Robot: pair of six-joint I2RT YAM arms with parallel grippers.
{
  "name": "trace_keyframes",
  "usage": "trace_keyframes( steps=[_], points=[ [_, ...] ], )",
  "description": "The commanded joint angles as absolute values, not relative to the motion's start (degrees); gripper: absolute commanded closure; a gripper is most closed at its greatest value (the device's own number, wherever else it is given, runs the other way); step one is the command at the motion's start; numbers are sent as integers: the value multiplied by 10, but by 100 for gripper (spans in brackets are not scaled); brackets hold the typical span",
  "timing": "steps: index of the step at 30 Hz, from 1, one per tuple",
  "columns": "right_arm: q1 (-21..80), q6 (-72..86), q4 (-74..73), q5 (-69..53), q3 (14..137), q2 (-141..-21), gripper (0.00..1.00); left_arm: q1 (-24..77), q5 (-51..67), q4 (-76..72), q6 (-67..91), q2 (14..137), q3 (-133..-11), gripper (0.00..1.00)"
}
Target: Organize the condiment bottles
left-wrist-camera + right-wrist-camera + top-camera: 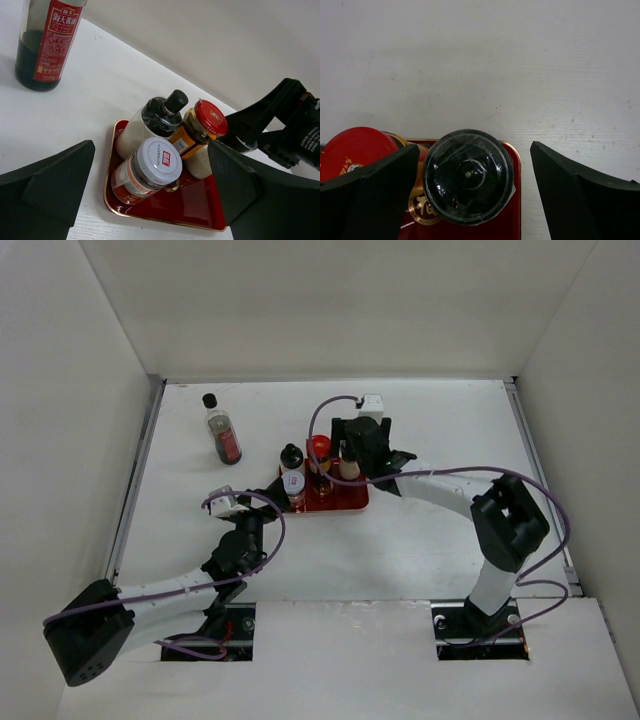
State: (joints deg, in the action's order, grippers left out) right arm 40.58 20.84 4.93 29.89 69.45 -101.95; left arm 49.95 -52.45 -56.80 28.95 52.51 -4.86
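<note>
Next, I raise my left gripper outward onto the tall bottle's black cap (209, 400), since that bottle stands outward of it and to its left in the top view.
A flat red tray (352, 502) holds several condiment bottles: a black-capped white bottle (292, 468), a red-capped brown jar (319, 449), a grey-lidded jar (150, 167) and a short black-capped jar (468, 175). My right gripper (349, 462) hangs open over the short jar, and its fingers (572, 195) flank the cap with gaps on both sides. The tall bottle of dark liquid (222, 430) stands alone on the table at the back left. My left gripper (250, 512) is open just left of the tray, holding nothing. In the left wrist view the tray (165, 207) lies between its fingers (50, 185).
White walls close in the table on the left, back and right. The right arm (505, 525) reaches across from the near right, and the right gripper's black body (290, 125) crowds the tray's far side. Three of the bottles stand tightly packed along the tray's back, and the grey-lidded jar stands at its front left.
</note>
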Motion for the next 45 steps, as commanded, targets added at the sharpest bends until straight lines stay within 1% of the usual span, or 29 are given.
trace_keyframes(
  steps=[1,5,7,12,14,17,18,19,20,21,22,23,24,26,28,31,33,37,45],
  points=[
    [419,221,91,333,686,-953,0,501,-524,-589,295,515,-62,0],
    [440,227,69,399,650,-855,0,498,-526,-576,294,514,-72,0],
    [449,222,68,413,628,-811,0,493,-531,-551,290,524,-90,0],
    [462,218,74,417,543,-732,0,467,-505,-383,264,548,-197,0],
    [462,230,83,410,504,-707,0,460,-504,-303,260,534,-244,0],
    [463,240,110,375,453,-684,0,431,-505,-223,229,514,-312,0],
    [463,243,122,356,436,-679,13,415,-500,-198,215,509,-338,0],
    [463,247,140,344,419,-677,41,397,-493,-173,204,508,-364,0],
    [463,251,150,334,407,-677,59,377,-480,-151,198,513,-390,0],
    [463,252,156,330,397,-677,70,357,-463,-128,196,519,-413,6],
    [463,252,163,330,387,-677,73,340,-448,-110,199,528,-433,17],
    [463,256,171,328,376,-677,72,323,-440,-92,200,541,-454,25],
    [463,256,188,325,362,-677,69,308,-431,-69,203,554,-475,28],
    [464,251,226,325,327,-668,60,296,-413,-26,200,587,-525,26],
    [464,251,257,325,294,-649,47,278,-402,9,199,616,-568,20],
    [464,256,285,318,270,-624,32,255,-397,43,202,656,-608,19],
    [461,255,293,313,262,-615,25,234,-397,54,205,678,-623,19],
    [462,251,295,308,261,-606,18,192,-388,61,204,724,-644,23],
    [465,248,298,301,270,-632,18,144,-345,49,196,811,-698,29]
  ],
)
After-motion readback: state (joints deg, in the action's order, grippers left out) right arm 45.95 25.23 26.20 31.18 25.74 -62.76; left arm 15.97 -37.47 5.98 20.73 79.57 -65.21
